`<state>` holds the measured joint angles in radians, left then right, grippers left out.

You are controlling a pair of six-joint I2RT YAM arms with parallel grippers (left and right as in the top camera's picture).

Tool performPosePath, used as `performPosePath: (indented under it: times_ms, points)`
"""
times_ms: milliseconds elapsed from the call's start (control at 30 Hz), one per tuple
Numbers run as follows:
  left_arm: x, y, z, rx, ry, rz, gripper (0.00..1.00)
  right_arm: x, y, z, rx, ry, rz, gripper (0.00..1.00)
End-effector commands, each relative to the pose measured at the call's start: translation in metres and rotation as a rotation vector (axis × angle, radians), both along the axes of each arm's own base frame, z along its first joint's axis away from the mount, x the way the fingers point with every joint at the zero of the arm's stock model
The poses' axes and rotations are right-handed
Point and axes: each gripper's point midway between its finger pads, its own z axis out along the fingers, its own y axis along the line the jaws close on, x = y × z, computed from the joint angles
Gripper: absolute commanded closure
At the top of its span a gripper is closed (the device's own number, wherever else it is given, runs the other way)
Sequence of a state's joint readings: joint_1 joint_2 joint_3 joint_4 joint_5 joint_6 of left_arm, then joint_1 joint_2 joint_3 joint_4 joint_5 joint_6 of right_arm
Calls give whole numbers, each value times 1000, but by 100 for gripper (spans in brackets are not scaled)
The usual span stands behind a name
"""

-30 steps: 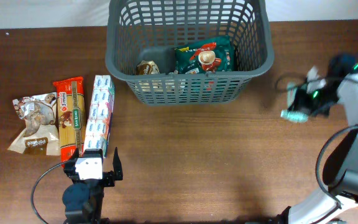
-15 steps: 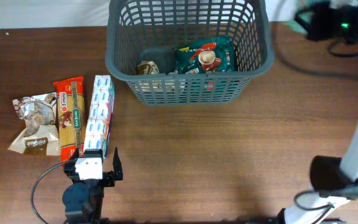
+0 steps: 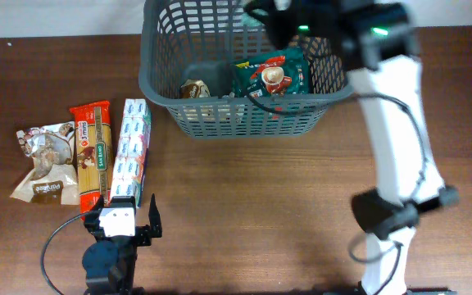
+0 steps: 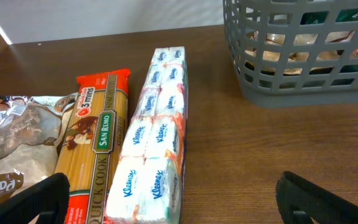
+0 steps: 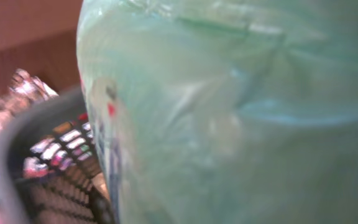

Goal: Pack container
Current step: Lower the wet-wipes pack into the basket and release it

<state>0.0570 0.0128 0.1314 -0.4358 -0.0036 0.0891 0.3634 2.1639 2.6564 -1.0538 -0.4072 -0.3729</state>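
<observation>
I should move my right gripper to the left in the overhead view and lower it into the basket, next to the green coffee packet point(image 3: 270, 75), where the bottom of the basket is bare.
The container point(image 3: 164, 86), a dark grey lattice basket, stands at the back centre and also shows in the left wrist view point(image 4: 303, 93). Inside lie a green coffee packet point(image 3: 270, 75) and a small brown packet point(image 3: 193, 88). My right gripper point(image 3: 260, 18) hangs over the basket's far side, shut on a pale green packet point(image 5: 229, 112) that fills the right wrist view and hides the fingers; the basket rim point(image 5: 17, 130) lies below it. My left gripper point(image 3: 121, 215) rests open near the front edge, nothing between its fingers, just short of a Kleenex tissue pack point(image 4: 157, 143).
Left of the basket lie the Kleenex tissue pack point(image 3: 131, 152), a red spaghetti packet point(image 3: 91, 156) and a brown-and-white snack bag point(image 3: 43, 160), side by side. The right arm point(image 3: 392, 123) rises from the front right and crosses the basket's right corner.
The right arm has swung from the table right of the basket up and leftward over the basket, carrying the green packet. The left arm has not moved.
</observation>
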Motion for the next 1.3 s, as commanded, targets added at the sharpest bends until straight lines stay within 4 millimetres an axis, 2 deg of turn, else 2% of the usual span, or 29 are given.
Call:
performPosePath:
  times_ms: [0, 100, 200, 333, 533, 933, 967, 1000, 1067, 1100, 1267]
  points:
    - [0, -3, 0, 6, -4, -17, 1, 19, 26, -46, -40, 40, 24, 96]
    - [0, -3, 0, 6, -4, -17, 1, 31, 44, -71, -40, 54, 38, 96]
    - [0, -3, 0, 6, -4, -17, 1, 42, 53, -87, -11, 83, 20, 97]
    - [0, -3, 0, 6, -4, -17, 1, 51, 57, -102, 14, 119, -7, 96]
    - [0, -3, 0, 6, -4, -17, 1, 63, 61, -136, 23, 188, -41, 96]
    - [0, -3, 0, 6, -4, -17, 1, 73, 66, -163, 57, 256, -85, 96]
    - [0, -3, 0, 6, -4, -17, 1, 73, 66, -164, 56, 257, -84, 94]
    - [0, -3, 0, 6, -4, -17, 1, 72, 66, -165, 56, 258, -84, 80]
    - [0, -3, 0, 6, -4, -17, 1, 73, 66, -165, 56, 258, -84, 30]
    - [0, -3, 0, 6, -4, -17, 1, 73, 66, -165, 56, 258, -85, 21]
    - [0, -3, 0, 6, -4, -17, 1, 69, 63, -155, 87, 285, -101, 21]
